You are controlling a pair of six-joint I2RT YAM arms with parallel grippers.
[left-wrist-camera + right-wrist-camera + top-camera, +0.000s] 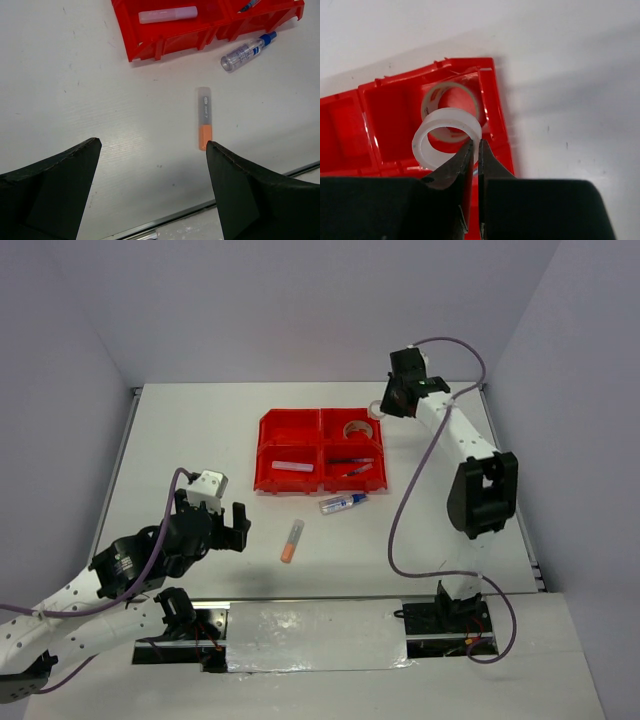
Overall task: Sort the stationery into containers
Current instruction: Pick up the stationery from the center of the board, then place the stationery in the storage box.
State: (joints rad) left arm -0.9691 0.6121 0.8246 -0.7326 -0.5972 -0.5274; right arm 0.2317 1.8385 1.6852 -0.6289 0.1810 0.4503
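I need to move my right gripper to the left in the top view next and lower it over the bin's tape roll [357,429] [453,100] to release, because tape is already lying there.
The red containers [320,418] stand mid-table. My right gripper [385,406] hovers over their back right bin and is shut on the wall of a clear tape roll [422,150], seen in the right wrist view [475,142]. A second tape roll [433,94] lies in the bin [490,100] below. Two blue pens [352,466] lie in the front right bin, a pale highlighter [292,467] in the front left. An orange highlighter [291,540] and a blue-capped glue tube [343,503] lie on the table. My left gripper [236,525] is open and empty, left of the orange highlighter [204,125].
In the left wrist view my open gripper [152,145] hangs above bare table, with the glue tube [246,50] and the containers [165,42] beyond. A metal strip [310,635] runs along the near edge. The right arm's cable [400,510] hangs right of the bins.
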